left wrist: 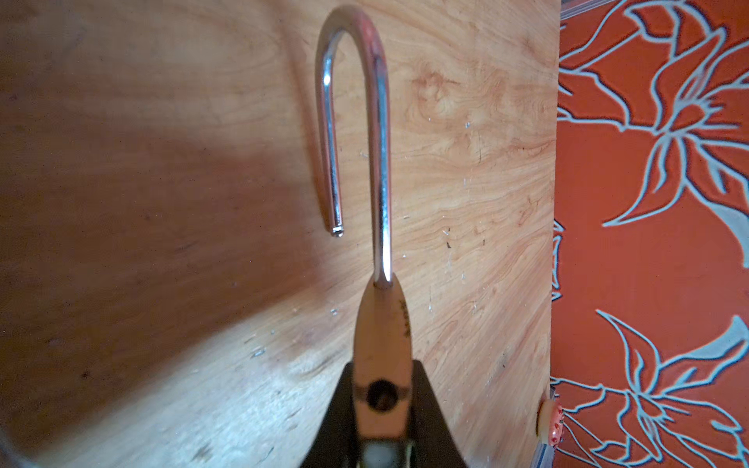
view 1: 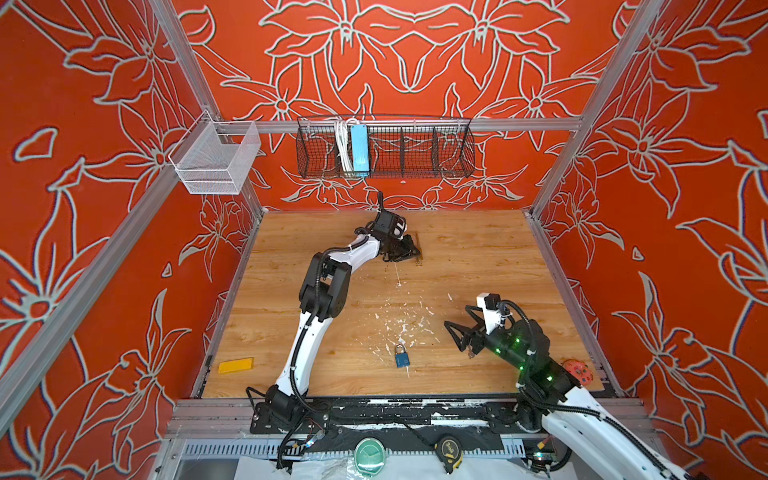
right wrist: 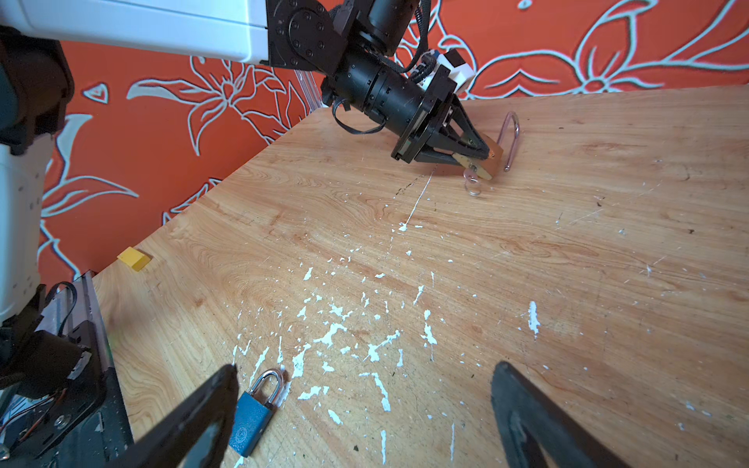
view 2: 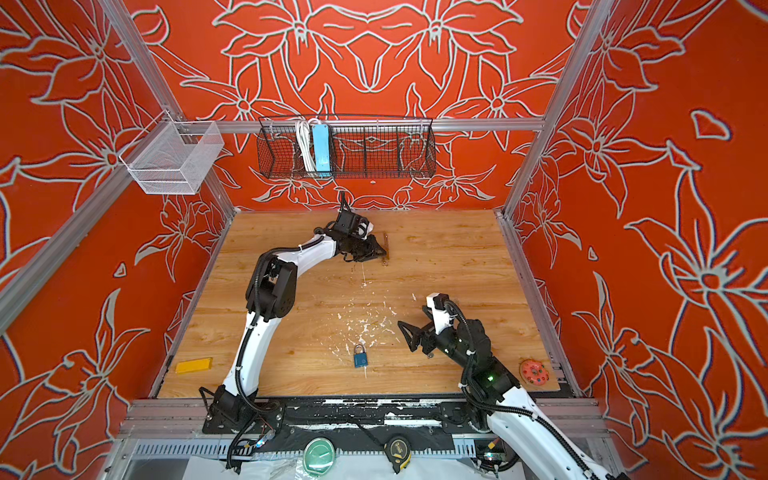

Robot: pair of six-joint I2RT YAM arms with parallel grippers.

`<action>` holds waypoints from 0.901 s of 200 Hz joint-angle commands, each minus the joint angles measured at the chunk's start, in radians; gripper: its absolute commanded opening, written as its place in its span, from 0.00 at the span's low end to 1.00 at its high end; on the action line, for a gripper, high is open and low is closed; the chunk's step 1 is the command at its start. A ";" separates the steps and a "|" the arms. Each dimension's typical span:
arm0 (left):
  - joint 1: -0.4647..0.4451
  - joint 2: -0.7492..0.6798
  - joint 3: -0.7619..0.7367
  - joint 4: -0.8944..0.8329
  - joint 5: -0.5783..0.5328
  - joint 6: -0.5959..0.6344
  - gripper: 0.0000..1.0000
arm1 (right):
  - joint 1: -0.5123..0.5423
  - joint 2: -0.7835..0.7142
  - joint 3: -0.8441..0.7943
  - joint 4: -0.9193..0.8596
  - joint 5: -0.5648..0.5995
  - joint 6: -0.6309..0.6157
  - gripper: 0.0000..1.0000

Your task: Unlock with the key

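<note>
My left gripper should lower the open brass padlock's body onto the bare tabletop just below and release it.
My left gripper (view 1: 409, 251) is shut on the body of a brass padlock (left wrist: 383, 336), low over the far middle of the table. The padlock's long steel shackle (left wrist: 381, 162) is swung open, its short leg free of the body. In the right wrist view the key (right wrist: 472, 166) sits at the padlock's bottom end and its wire ring (right wrist: 472, 186) hangs toward the table. A blue padlock (view 1: 401, 358) lies shut near the front edge. Just to its right hovers my right gripper (view 1: 456, 316), open and empty; the blue padlock (right wrist: 251, 421) lies beside one of its fingers.
A yellow block (view 1: 235, 365) lies at the table's front left and a red round toy (view 1: 577, 372) at the front right. A black wire basket (view 1: 384, 147) and a white mesh basket (view 1: 216, 160) hang on the rails above the table's far side.
</note>
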 commanded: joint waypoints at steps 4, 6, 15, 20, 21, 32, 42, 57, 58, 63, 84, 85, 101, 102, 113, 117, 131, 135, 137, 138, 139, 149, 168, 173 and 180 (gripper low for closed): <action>0.003 0.016 0.031 0.004 0.026 0.030 0.00 | -0.008 0.001 -0.013 0.030 -0.021 0.007 0.98; 0.004 0.018 0.030 0.002 0.027 0.030 0.00 | -0.008 0.000 -0.014 0.030 -0.022 0.007 0.98; 0.008 0.020 0.028 -0.003 0.029 0.034 0.00 | -0.008 0.000 -0.014 0.031 -0.022 0.007 0.98; 0.008 0.020 0.025 -0.005 0.028 0.038 0.00 | -0.009 0.002 -0.014 0.032 -0.023 0.007 0.98; 0.008 0.020 0.024 -0.005 0.028 0.038 0.00 | -0.009 0.001 -0.014 0.032 -0.023 0.007 0.98; 0.011 0.016 0.014 -0.003 0.024 0.042 0.00 | -0.010 0.004 -0.014 0.033 -0.025 0.007 0.98; 0.014 0.015 0.005 -0.004 0.020 0.044 0.00 | -0.011 0.005 -0.014 0.035 -0.027 0.007 0.98; 0.020 0.015 0.001 -0.011 0.020 0.045 0.00 | -0.013 0.011 -0.014 0.038 -0.029 0.009 0.98; 0.020 0.015 0.001 -0.012 0.020 0.047 0.00 | -0.013 0.011 -0.014 0.038 -0.029 0.009 0.98; 0.022 0.014 0.001 -0.017 0.019 0.049 0.00 | -0.012 0.014 -0.013 0.039 -0.030 0.009 0.98; 0.030 0.004 -0.007 -0.026 0.008 0.065 0.00 | -0.014 0.020 -0.013 0.042 -0.032 0.010 0.98; 0.030 0.003 -0.007 -0.026 0.007 0.065 0.00 | -0.014 0.020 -0.013 0.042 -0.032 0.010 0.98; 0.038 -0.002 -0.011 -0.028 0.010 0.069 0.00 | -0.015 0.022 -0.013 0.044 -0.035 0.010 0.98; 0.039 -0.002 -0.012 -0.028 0.010 0.068 0.00 | -0.015 0.023 -0.013 0.045 -0.035 0.010 0.98; 0.044 -0.005 -0.013 -0.028 0.014 0.068 0.00 | -0.016 0.027 -0.013 0.047 -0.035 0.010 0.98; 0.045 -0.006 -0.014 -0.028 0.014 0.069 0.00 | -0.016 0.030 -0.013 0.047 -0.036 0.010 0.98; 0.050 -0.008 -0.018 -0.029 0.014 0.071 0.00 | -0.017 0.031 -0.011 0.050 -0.038 0.011 0.98; 0.051 -0.008 -0.018 -0.031 0.014 0.071 0.00 | -0.017 0.032 -0.011 0.050 -0.038 0.010 0.98; 0.052 -0.008 -0.018 -0.031 0.015 0.071 0.00 | -0.017 0.033 -0.011 0.050 -0.038 0.010 0.98; 0.052 -0.007 -0.018 -0.032 0.015 0.070 0.00 | -0.018 0.034 -0.011 0.050 -0.038 0.010 0.98; 0.052 -0.007 -0.018 -0.033 0.015 0.070 0.00 | -0.017 0.034 -0.011 0.050 -0.038 0.010 0.98; 0.057 -0.005 -0.018 -0.036 0.017 0.069 0.00 | -0.018 0.038 -0.011 0.052 -0.039 0.010 0.98; 0.063 -0.001 -0.015 -0.047 0.025 0.067 0.00 | -0.018 0.041 -0.011 0.055 -0.042 0.010 0.98; 0.065 0.000 -0.015 -0.050 0.026 0.068 0.00 | -0.019 0.041 -0.011 0.055 -0.042 0.010 0.98; 0.067 0.000 -0.015 -0.055 0.022 0.071 0.00 | -0.018 0.041 -0.011 0.055 -0.043 0.010 0.98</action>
